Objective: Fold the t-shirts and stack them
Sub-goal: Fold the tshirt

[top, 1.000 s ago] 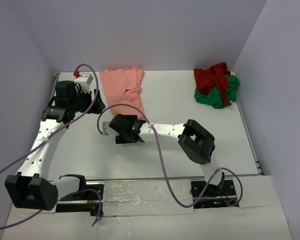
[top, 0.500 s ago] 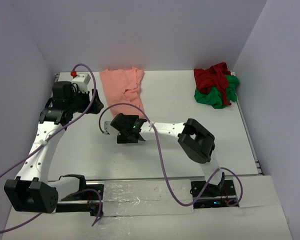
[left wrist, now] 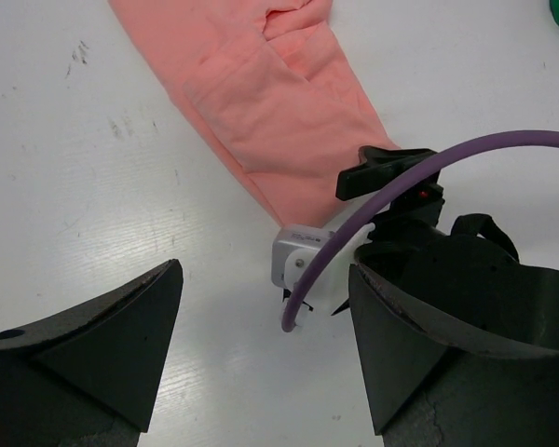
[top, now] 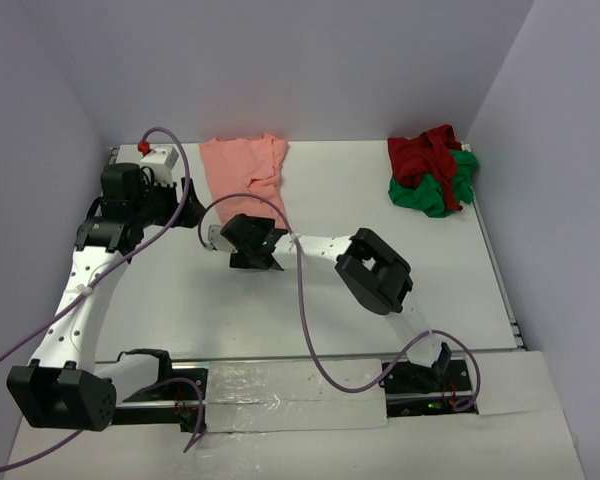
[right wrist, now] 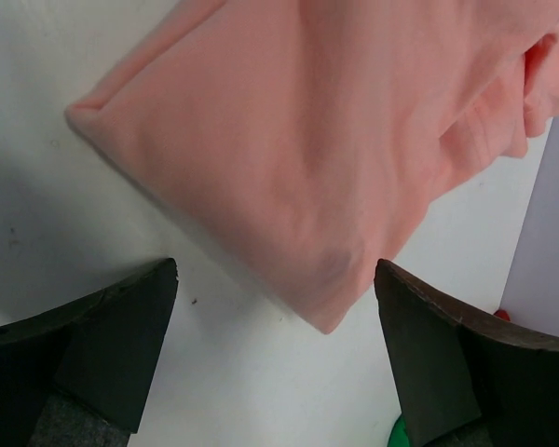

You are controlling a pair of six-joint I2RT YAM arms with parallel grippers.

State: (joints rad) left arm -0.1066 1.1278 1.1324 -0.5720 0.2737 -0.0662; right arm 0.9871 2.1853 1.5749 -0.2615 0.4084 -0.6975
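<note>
My right gripper comes down onto the near edge of the salmon-pink t-shirt [right wrist: 265,264] next and closes there, since that edge lies untouched between its spread fingers.
A salmon-pink t-shirt [top: 245,172] lies folded into a long strip at the back of the table, left of centre. My right gripper [top: 263,228] hovers open over its near end. In the right wrist view the shirt's [right wrist: 298,140] near corner sits between the spread fingertips of the right gripper [right wrist: 275,289], untouched. My left gripper [top: 187,200] stands open to the left of the strip, over bare table. Its own view shows the left gripper [left wrist: 265,317] holding nothing, with the shirt [left wrist: 279,102] beyond. A dark red t-shirt [top: 425,152] lies crumpled on a green one [top: 442,192] at the back right.
Lavender walls close in the table [top: 360,200] at the left, back and right. A purple cable [top: 305,310] loops from the right arm over the table's middle, and another [top: 170,140] arches over the left wrist. The arms' mounting rail [top: 280,385] runs along the near edge.
The right arm has pushed back and left, bringing its gripper up to the pink shirt's near end. The left arm has drawn slightly left and toward the front.
</note>
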